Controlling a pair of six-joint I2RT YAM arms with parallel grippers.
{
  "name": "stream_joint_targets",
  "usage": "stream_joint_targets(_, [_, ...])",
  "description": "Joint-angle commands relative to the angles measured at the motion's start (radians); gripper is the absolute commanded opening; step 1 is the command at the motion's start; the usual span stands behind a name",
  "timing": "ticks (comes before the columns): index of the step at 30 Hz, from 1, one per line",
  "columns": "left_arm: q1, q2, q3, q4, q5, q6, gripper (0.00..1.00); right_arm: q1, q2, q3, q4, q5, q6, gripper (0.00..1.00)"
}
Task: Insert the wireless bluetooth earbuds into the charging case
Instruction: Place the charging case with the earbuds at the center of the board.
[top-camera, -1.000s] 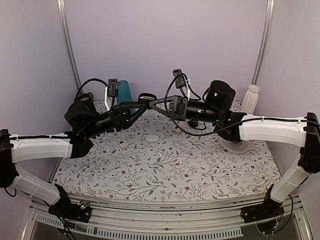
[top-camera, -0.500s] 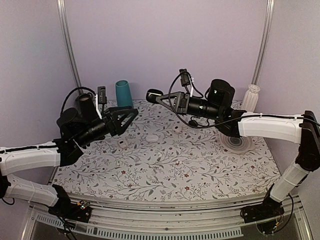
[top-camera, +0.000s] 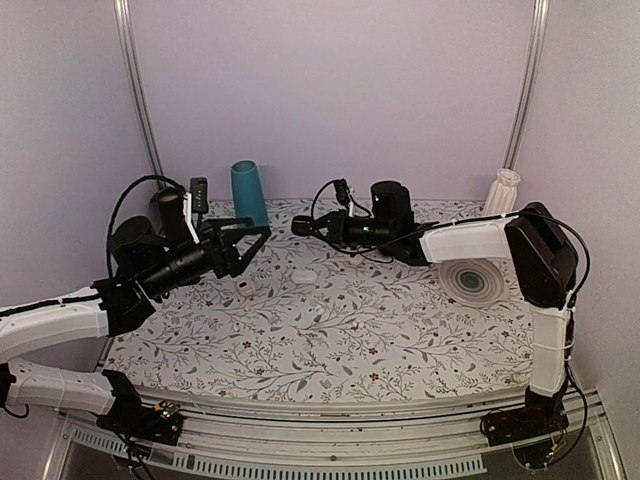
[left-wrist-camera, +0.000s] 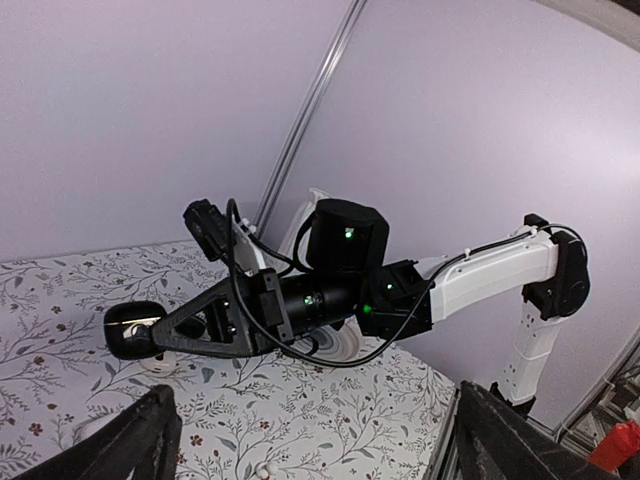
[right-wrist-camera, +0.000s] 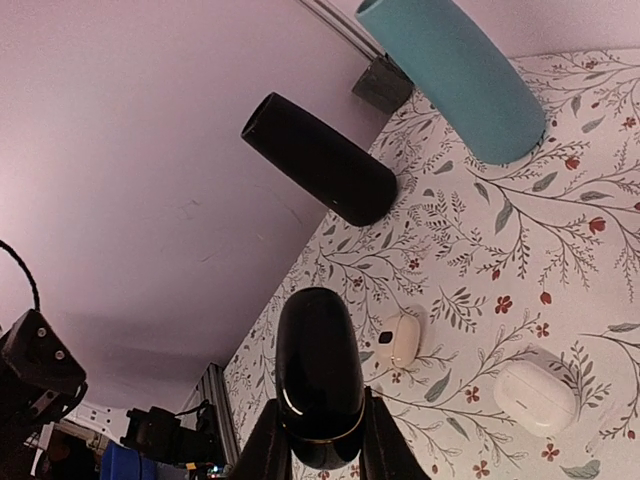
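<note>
My right gripper moves down to the open cloth beyond the plain white case (top-camera: 303, 256) (right-wrist-camera: 573, 317) next and releases the black charging case on the table, since that cloth lies below it.
My right gripper (top-camera: 306, 226) is shut on the black charging case (top-camera: 299, 224), a glossy rounded case with a thin seam, closed, held in the air over the back left of the table. In the right wrist view the case (right-wrist-camera: 318, 370) stands out between the two fingers (right-wrist-camera: 268, 450). It also shows in the left wrist view (left-wrist-camera: 135, 330). My left gripper (top-camera: 256, 236) is open wide and empty, apart from the case, to its left; its fingertips (left-wrist-camera: 150, 440) frame the bottom of the left wrist view. The black earbuds are out of view.
A teal cylinder (top-camera: 247, 193) and a black cylinder (right-wrist-camera: 320, 158) stand at the back left. Two white cases (top-camera: 304, 275) (top-camera: 245, 287) lie on the floral cloth below the grippers. A white ribbed disc (top-camera: 472, 280) and a white vase (top-camera: 502, 192) are at the right.
The grippers were together at the case; my left gripper has let go and drawn back left and down. My right gripper has kept the case, lowered it a good way, and its forearm has swung back.
</note>
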Motion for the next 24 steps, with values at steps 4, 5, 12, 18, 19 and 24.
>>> stream_joint_targets(4, [0.009, -0.017, 0.028, -0.047, 0.01, 0.029, 0.96, -0.026, 0.197, 0.151, -0.055, 0.005, 0.009, 0.03])
stream_joint_targets(5, [0.01, -0.019, 0.025, -0.045, 0.01, 0.029, 0.96, -0.031, 0.224, 0.17, -0.061, 0.01, 0.008, 0.03])
stream_joint_targets(12, [0.012, -0.029, 0.028, -0.075, 0.012, 0.018, 0.96, -0.063, 0.433, 0.364, -0.154, 0.024, 0.012, 0.04])
stream_joint_targets(18, [0.012, -0.053, 0.043, -0.12, -0.004, 0.038, 0.96, -0.068, 0.549, 0.503, -0.217, 0.024, 0.002, 0.07])
stream_joint_targets(19, [0.012, -0.055, 0.049, -0.129, -0.003, 0.042, 0.96, -0.069, 0.557, 0.513, -0.22, 0.028, 0.002, 0.09])
stream_joint_targets(24, [0.013, -0.069, 0.053, -0.159, -0.014, 0.058, 0.96, -0.071, 0.575, 0.566, -0.263, 0.059, -0.005, 0.28])
